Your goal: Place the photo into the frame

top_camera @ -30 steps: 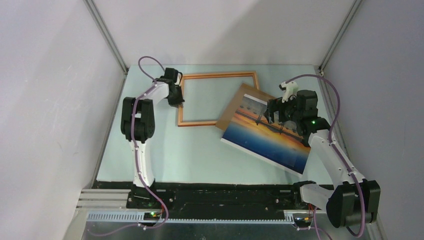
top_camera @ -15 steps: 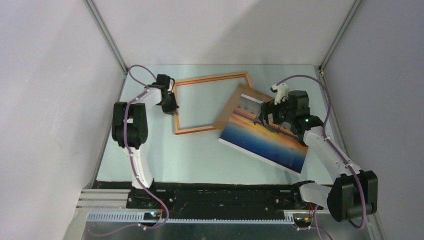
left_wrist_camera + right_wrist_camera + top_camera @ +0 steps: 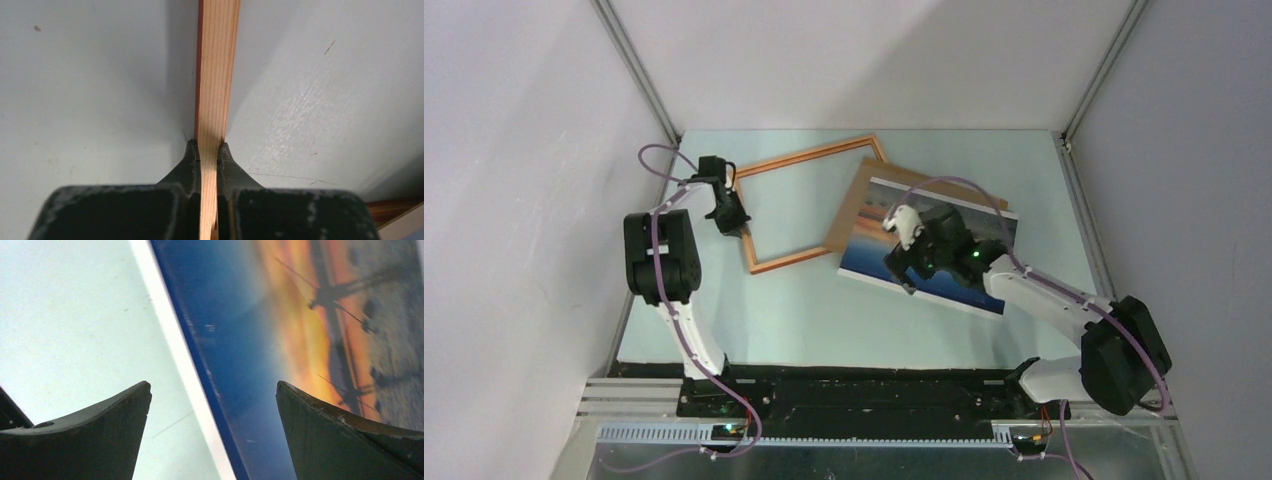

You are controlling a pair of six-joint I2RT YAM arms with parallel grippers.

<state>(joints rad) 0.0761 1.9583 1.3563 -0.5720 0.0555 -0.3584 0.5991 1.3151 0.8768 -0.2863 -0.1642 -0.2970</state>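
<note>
My left gripper draws back and left in the top view next, turning, over bare tabletop, and releases the frame [image 3: 809, 158] clear of the backing board it touches.
The frame [image 3: 809, 158], thin orange-brown wood, lies tilted at the back left of the table. My left gripper [image 3: 737, 222] is shut on its left rail; in the left wrist view the rail [image 3: 217, 75] runs straight up between the pinching fingertips [image 3: 209, 147]. The photo [image 3: 874, 250], a sunset print with a white border, lies face up to the right of the frame. My right gripper [image 3: 904, 278] hangs open over the photo's near edge. In the right wrist view its fingers [image 3: 214, 390] straddle the white border, one over the table, one over the photo [image 3: 280, 340].
A plain brown backing board [image 3: 856, 200] lies under the photo and sticks out at its left and far sides, touching the frame's right corner. Grey walls close in the table on the left, back and right. The right arm crosses over the photo.
The left gripper has dragged the frame leftward and turned it. The right gripper has moved from the photo's far right side to its near edge; photo and board have shifted left.
</note>
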